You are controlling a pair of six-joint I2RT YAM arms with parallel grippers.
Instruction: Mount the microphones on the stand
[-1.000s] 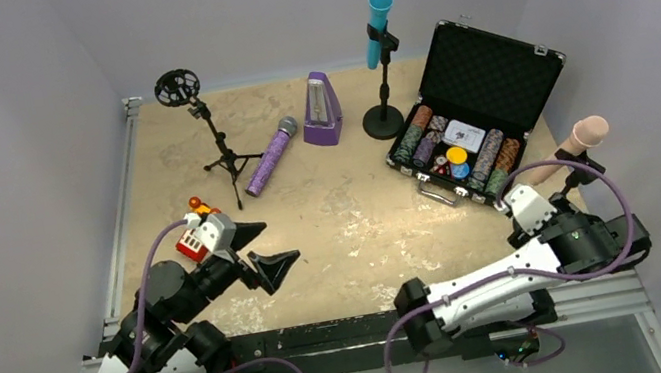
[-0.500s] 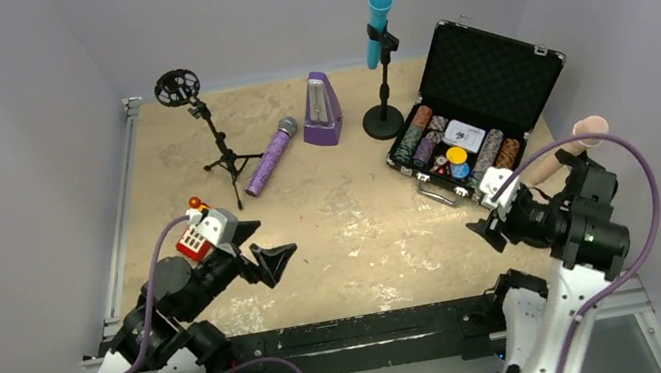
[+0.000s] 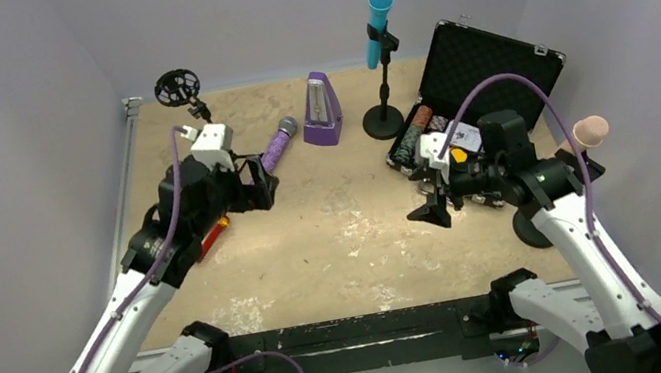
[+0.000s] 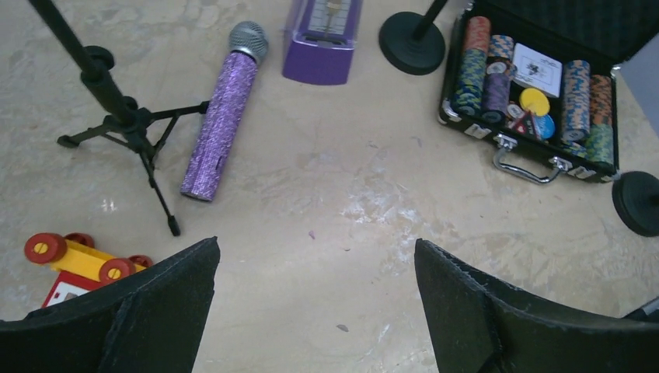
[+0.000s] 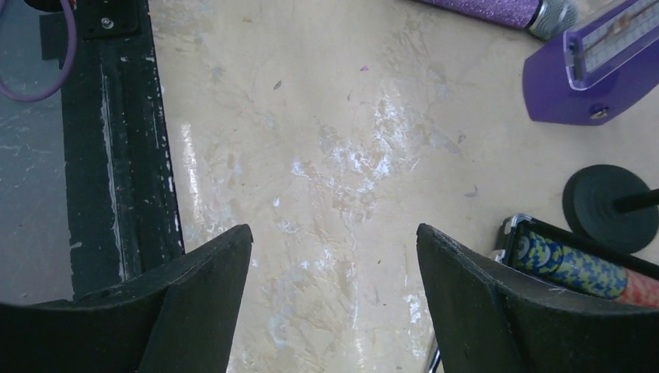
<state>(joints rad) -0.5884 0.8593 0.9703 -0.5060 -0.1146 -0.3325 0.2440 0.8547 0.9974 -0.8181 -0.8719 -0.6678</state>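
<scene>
My left gripper should next reach outward and sideways to the stand's thin pole (image 3: pixel 209 120) (image 4: pixel 62 33), which stands to its left in the top view, because the stand's round clip is empty.
The cyan-blue microphone (image 3: pixel 379 12) stands clipped in the far round-base stand (image 3: pixel 385 118). The pale pink microphone (image 3: pixel 589 133) sits on a stand at the right edge, its base (image 3: pixel 526 225) partly behind my right arm. The glittery purple microphone (image 3: pixel 276 145) lies on the table beside the tripod stand (image 3: pixel 178 87), whose round clip is empty; it also shows in the left wrist view (image 4: pixel 221 124). My left gripper (image 3: pixel 263 183) is open and empty, raised just near the purple microphone. My right gripper (image 3: pixel 428 199) is open and empty in front of the chip case.
A purple metronome (image 3: pixel 321 109) stands at the back middle. An open black poker chip case (image 3: pixel 479 70) fills the back right. A red and yellow toy (image 4: pixel 78 260) lies by the tripod legs (image 4: pixel 148 148). Walls close in on three sides.
Both arms rose and reached forward. The left gripper moved from the near left toward the purple microphone. The right gripper swung from the pink microphone's stand to in front of the chip case.
</scene>
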